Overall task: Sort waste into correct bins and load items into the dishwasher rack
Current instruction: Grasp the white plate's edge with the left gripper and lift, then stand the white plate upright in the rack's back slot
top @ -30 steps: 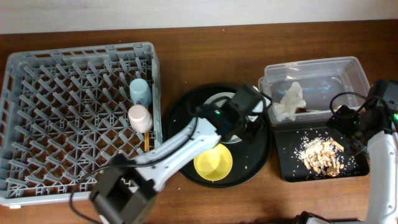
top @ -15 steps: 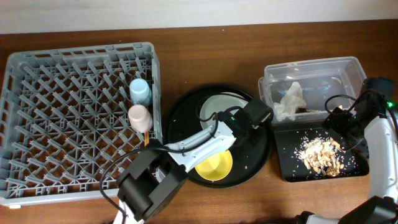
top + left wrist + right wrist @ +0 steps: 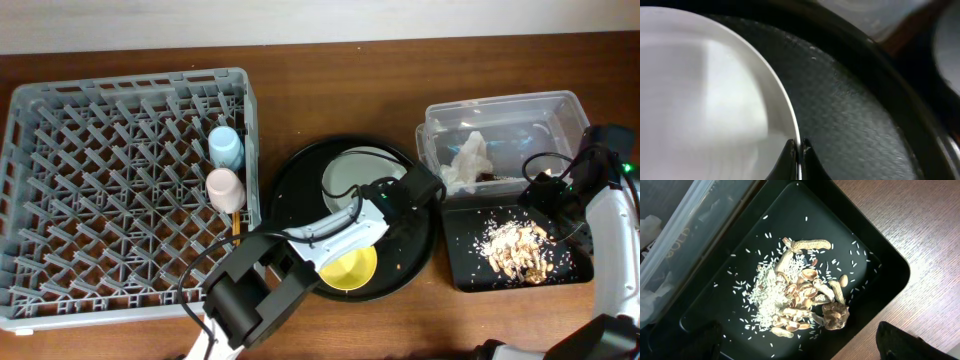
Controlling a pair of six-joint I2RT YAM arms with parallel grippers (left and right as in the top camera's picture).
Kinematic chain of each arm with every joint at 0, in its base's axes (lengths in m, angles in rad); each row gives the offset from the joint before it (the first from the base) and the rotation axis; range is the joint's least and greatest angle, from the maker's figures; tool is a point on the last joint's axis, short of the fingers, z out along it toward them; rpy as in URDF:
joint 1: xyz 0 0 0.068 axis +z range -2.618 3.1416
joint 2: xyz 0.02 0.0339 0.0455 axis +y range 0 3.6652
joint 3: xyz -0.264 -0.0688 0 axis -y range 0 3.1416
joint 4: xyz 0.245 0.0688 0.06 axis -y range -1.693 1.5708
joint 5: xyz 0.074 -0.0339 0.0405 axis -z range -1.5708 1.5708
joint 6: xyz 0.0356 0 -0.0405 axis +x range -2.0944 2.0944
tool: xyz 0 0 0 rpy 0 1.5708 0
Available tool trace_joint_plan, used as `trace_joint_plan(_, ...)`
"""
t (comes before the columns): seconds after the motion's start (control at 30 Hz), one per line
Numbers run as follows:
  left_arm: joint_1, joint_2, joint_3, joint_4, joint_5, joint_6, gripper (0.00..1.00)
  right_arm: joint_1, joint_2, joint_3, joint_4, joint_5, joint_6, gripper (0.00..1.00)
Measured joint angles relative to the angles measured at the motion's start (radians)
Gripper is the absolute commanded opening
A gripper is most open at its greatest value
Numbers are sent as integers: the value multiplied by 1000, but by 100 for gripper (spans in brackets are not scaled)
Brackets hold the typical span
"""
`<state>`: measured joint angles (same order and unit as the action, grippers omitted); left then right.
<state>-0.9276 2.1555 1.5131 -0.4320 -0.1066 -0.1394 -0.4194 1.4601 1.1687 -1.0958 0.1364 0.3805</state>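
Observation:
The robot should next lift its left gripper, turn the plate upright over the rack (image 3: 100,200) and let go of it in the far slots beside the blue cup, since those slots are empty.
My left gripper (image 3: 393,193) is shut on the right rim of the pale round plate (image 3: 350,173), which lies in the round black tray (image 3: 290,190). In the left wrist view the fingertips pinch the plate (image 3: 705,100) edge, at the gripper (image 3: 799,148). A yellow bowl (image 3: 348,265) sits in front of the plate. Blue cup (image 3: 225,147), pink cup (image 3: 223,187) and chopsticks (image 3: 236,222) stand in the grey dishwasher rack (image 3: 100,200). My right gripper (image 3: 555,197) hovers open over the shallow black tray (image 3: 460,272), holding nothing, above the food scraps (image 3: 800,300).
The clear tub (image 3: 500,108) at the back right holds the crumpled white napkin (image 3: 468,160). The black tray (image 3: 890,265) sits right in front of it, near the table's right edge. The rack fills the left side of the table.
My left gripper has come down to the plate's right edge and closed on its rim. The right arm has shifted slightly and stays open.

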Motion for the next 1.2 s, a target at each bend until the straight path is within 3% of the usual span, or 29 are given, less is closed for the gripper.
trace_joint_plan(0.2,7,-3,103,-95,-92,0,0,0,0,0,0,0,0,99)
trace_joint_plan(0.4,127,-206,311,-323,-35,24,0,0,0,0,0,0,0,99)
trace_joint_plan(0.53,351,-372,415,-437,159,65,0,0,0,0,0,0,0,99)
trace_joint_plan(0.6,520,-417,428,-500,354,96,0,0,0,0,0,0,0,99)
trace_joint_plan(0.73,856,-381,426,-578,739,160,0,0,0,0,0,-4,0,99)
trace_joint_plan(0.87,1095,-286,425,-579,1017,187,0,0,0,0,0,-4,0,99)
trace_joint_plan(1.0,1218,-183,424,-581,1171,197,0,0,0,0,0,-4,0,99)
trace_joint_plan(1.2,1259,-50,422,-589,1278,201,0,0,0,0,0,-4,0,99)
